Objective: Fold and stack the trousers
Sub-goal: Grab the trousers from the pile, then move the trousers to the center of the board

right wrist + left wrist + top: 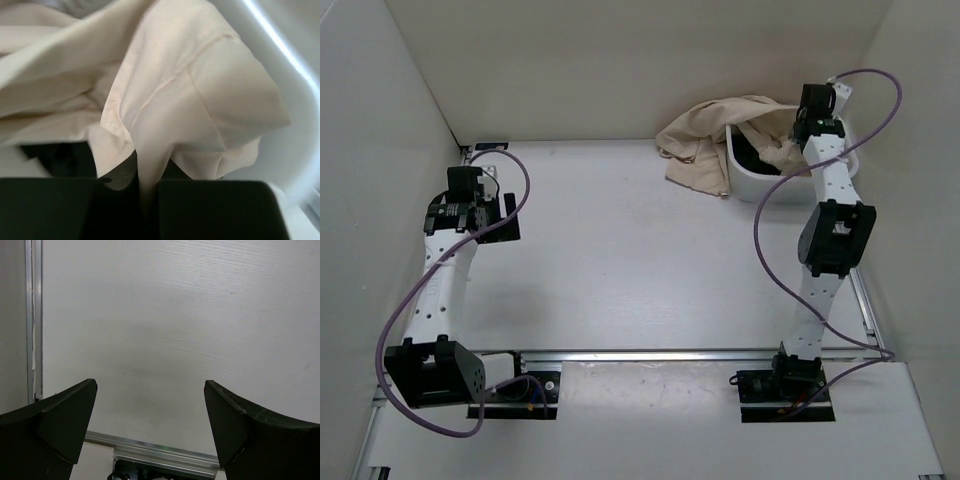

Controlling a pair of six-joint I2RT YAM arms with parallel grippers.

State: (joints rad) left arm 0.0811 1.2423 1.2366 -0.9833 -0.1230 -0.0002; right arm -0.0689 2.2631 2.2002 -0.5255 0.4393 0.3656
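Note:
Next, my right gripper should lift from the basket (750, 180), move left in the top view and release from high up over the bare tabletop, where the trousers can spread.
The beige trousers (705, 135) hang crumpled over the left rim of a white basket (750, 180) at the back right, partly spilling onto the table. Above the basket, my right gripper (798, 140) is shut on a fold of the trousers (175, 100); the cloth is pinched between the black fingers (210, 210) at the gripper (148, 200). My left gripper (470, 215) hovers over the bare table at the left. In the left wrist view this gripper (150, 410) is open with nothing between its fingers.
Dark cloth (752, 155) lies in the basket under the trousers. White walls close the table at the back and both sides. An aluminium rail (670, 355) runs across the near edge by the arm bases.

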